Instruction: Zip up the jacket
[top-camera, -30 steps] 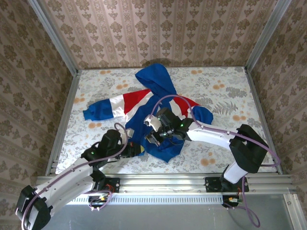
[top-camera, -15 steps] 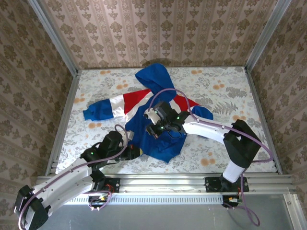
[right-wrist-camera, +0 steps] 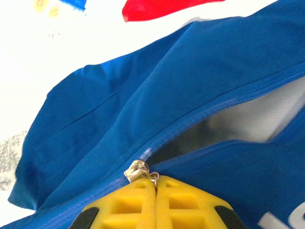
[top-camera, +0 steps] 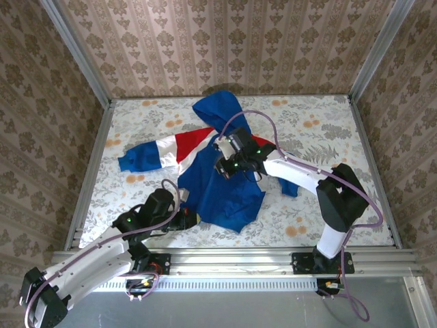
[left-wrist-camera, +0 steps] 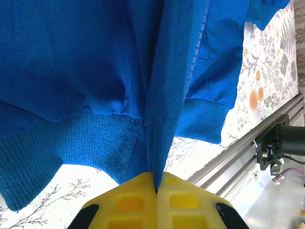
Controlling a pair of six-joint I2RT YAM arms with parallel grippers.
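I will move my right gripper outward next, along the jacket's open front to the hood's base (top-camera: pixel 233 130), and let go of the zipper pull, because the unzipped part of the jacket is outward of the gripper.
The royal-blue jacket (top-camera: pixel 229 195) lies on the floral table with its hood (top-camera: pixel 222 113) toward the back and a red and white banded sleeve (top-camera: pixel 160 152) stretched left. My left gripper (top-camera: pixel 192 219) is at the bottom hem, and the left wrist view shows the left gripper (left-wrist-camera: pixel 156 185) shut on a fold of the jacket (left-wrist-camera: pixel 95 71) beside the ribbed hem (left-wrist-camera: pixel 71 143). My right gripper (top-camera: pixel 222 167) sits mid-chest. In the right wrist view the right gripper (right-wrist-camera: pixel 156 183) is shut on the pull of the silver zipper slider (right-wrist-camera: pixel 137 170). Beyond it the front gapes, showing pale lining (right-wrist-camera: pixel 252 119).
An aluminium rail (top-camera: pixel 239 258) runs along the near table edge, close below the hem, and it appears again as the rail (left-wrist-camera: pixel 248 148) with a black clamp (left-wrist-camera: pixel 281 143). Metal posts frame the table's left side (top-camera: pixel 89 171) and right side (top-camera: pixel 372 164).
My right gripper has slid away from me up the jacket front with the zipper pull, closing more of the lower front. The left gripper has kept its hold on the hem.
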